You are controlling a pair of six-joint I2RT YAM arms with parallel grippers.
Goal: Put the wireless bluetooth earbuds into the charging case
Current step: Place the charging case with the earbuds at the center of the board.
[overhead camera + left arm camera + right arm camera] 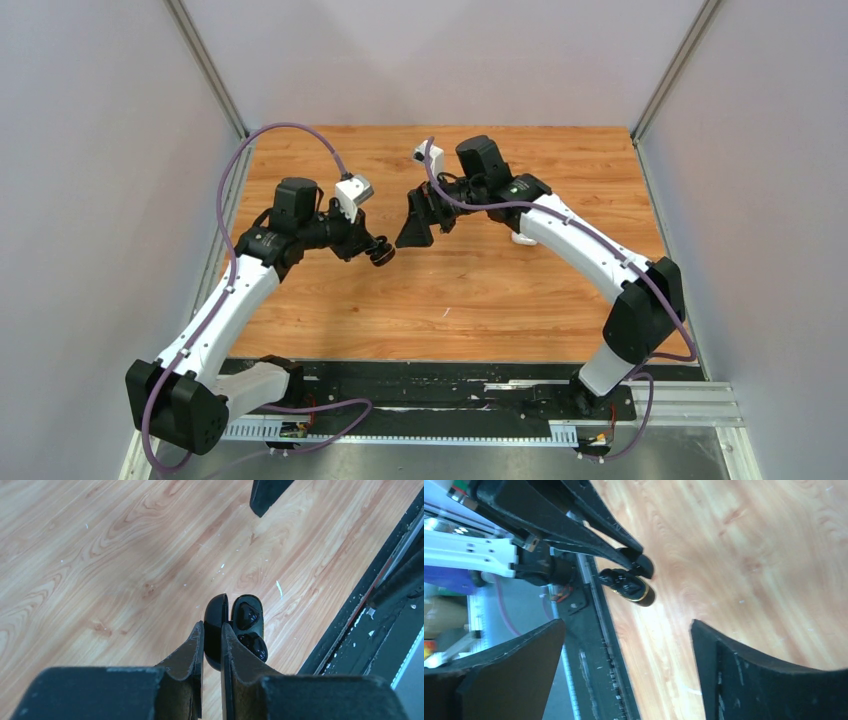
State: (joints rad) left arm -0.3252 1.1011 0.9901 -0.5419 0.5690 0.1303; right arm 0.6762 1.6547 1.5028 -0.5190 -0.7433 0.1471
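Note:
I should move my left gripper down to the right in the top view and release the case, because the bare wood in the middle of the table [420,267] [216,565] is below it on that side.
The black charging case [248,611] hangs open above the table, with my left gripper [212,628] shut on its upright lid [216,611]. Two glossy black earbuds [247,615] sit in the case's wells, the second one [256,646] nearer the camera. From above, the case [383,254] shows at the left fingertips near the table's middle. My right gripper [415,226] hovers just to its right, jaws open wide and empty. In the right wrist view the case [633,586] hangs from the left fingers [616,532], beyond my right gripper [626,624].
A small white object [523,238] lies on the wooden table [450,300] behind the right arm. A black strip and a metal rail [400,400] run along the near edge. One right fingertip [267,495] pokes into the top of the left wrist view.

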